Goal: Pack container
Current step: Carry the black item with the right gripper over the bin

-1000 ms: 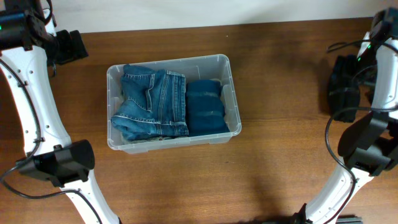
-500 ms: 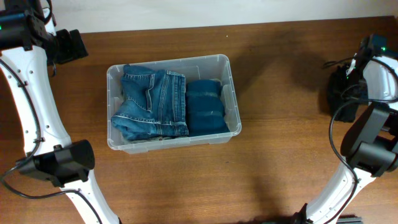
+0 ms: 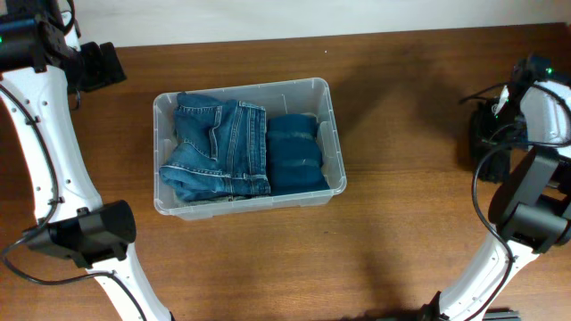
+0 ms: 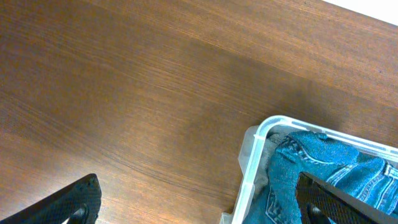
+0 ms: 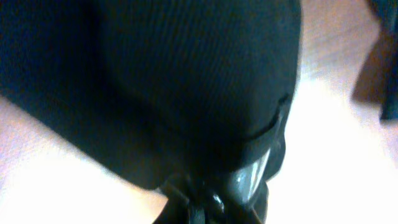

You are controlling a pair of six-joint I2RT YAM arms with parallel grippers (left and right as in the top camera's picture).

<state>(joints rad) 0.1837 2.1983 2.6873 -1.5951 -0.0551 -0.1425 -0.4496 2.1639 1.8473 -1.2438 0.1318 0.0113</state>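
My right gripper is going to lift and swing to the left in the overhead view next, then let go over the darker blue garment (image 3: 294,156), because the black garment is still unpacked.
The clear plastic container (image 3: 336,134) stands left of the table's centre. Inside lie folded light blue jeans (image 3: 219,147) and a darker blue folded garment (image 3: 294,156). My left gripper (image 3: 98,67) hovers open beyond the container's far-left corner. In the left wrist view its fingers (image 4: 78,199) stand wide apart over the container's rim (image 4: 252,168) and the jeans (image 4: 323,168). My right gripper (image 3: 500,120) is down on a black garment (image 3: 486,143) at the table's right edge. In the right wrist view that gripper (image 5: 208,199) is shut, pinching the black garment (image 5: 186,74), which fills most of the view.
The brown wooden table (image 3: 410,205) has a white wall along its far edge. Cables (image 3: 477,67) trail beside the right arm near the black garment. Both arms reach in from the front edge.
The right arm has dropped onto the black garment and its jaws have gone from open to shut on the cloth. The left arm and the container have not moved.
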